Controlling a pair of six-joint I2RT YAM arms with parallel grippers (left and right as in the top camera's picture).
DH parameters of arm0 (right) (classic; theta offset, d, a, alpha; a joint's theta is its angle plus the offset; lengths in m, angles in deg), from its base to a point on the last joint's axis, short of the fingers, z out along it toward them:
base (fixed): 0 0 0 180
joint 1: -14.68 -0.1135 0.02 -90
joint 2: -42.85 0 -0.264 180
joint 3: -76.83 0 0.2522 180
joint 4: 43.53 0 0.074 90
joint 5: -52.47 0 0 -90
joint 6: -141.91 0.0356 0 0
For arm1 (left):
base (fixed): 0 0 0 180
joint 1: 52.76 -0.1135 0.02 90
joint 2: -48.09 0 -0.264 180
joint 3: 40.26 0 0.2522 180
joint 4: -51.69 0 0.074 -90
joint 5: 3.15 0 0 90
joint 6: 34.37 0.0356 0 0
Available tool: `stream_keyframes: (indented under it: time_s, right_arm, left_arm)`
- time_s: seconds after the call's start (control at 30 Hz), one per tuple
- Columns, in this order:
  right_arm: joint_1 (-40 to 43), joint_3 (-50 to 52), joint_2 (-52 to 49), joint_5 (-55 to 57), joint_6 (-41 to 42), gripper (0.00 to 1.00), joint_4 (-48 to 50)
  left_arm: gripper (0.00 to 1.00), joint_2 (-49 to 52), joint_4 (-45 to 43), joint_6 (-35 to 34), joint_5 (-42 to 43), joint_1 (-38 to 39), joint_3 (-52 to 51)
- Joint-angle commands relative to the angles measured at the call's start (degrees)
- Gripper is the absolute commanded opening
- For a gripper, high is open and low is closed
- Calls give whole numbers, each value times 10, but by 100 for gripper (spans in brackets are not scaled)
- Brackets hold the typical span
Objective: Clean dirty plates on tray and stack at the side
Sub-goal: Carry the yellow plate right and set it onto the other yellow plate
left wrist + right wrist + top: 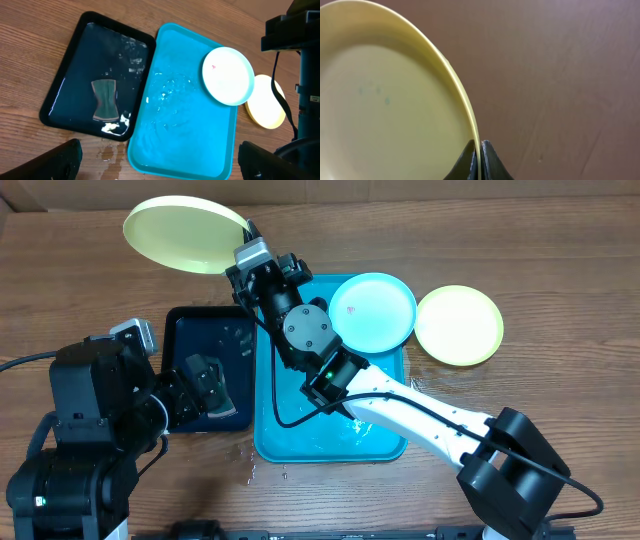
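Another yellow-green plate (459, 326) is beside the tray. My right gripper should swing to the right in the overhead view, go down onto that plate and let go.
My right gripper (246, 230) is shut on the rim of a pale yellow-green plate (186, 234), holding it over the table at the far left, clear of the tray; the right wrist view shows both fingertips (470, 160) pinching the plate's (390, 95) edge. A light blue plate (372, 311) with a red speck leans on the turquoise tray's (300, 442) far right corner. Another yellow-green plate (459, 325) lies on the table to the right. My left gripper (157, 165) hangs open at the left, holding nothing.
A black tray (205, 335) with water and a dark sponge (205, 380) sits left of the turquoise tray. Water drops mark the wood (107, 152) near both trays. The right arm (400, 400) stretches across the turquoise tray.
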Motion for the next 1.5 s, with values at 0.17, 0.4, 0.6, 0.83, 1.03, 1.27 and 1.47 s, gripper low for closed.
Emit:
stream_keyframes:
  time_s: [0.17,0.4,0.6,0.83,1.03,1.27,1.47]
  right_arm:
    - [2,-10,2,30,359,4,-296]
    - [26,-9,4,-33,528,4,-422]
    - [63,-9,44,-40,529,4,-432]
    - [158,-9,111,-89,596,4,-574]
    - [310,-9,132,-236,633,4,-723]
    - [464,-6,131,-276,626,4,-842]
    - [551,-4,131,-268,625,4,-922]
  left_arm:
    - [100,0,0,-10,-4,-2,5]
    - [100,0,0,-10,-4,-2,5]
    - [100,0,0,-10,-4,-2,5]
    - [100,0,0,-10,-4,-2,5]
    - [100,0,0,-10,-4,-2,5]
    - [100,0,0,-10,-4,-2,5]
    - [100,0,0,-10,-4,-2,5]
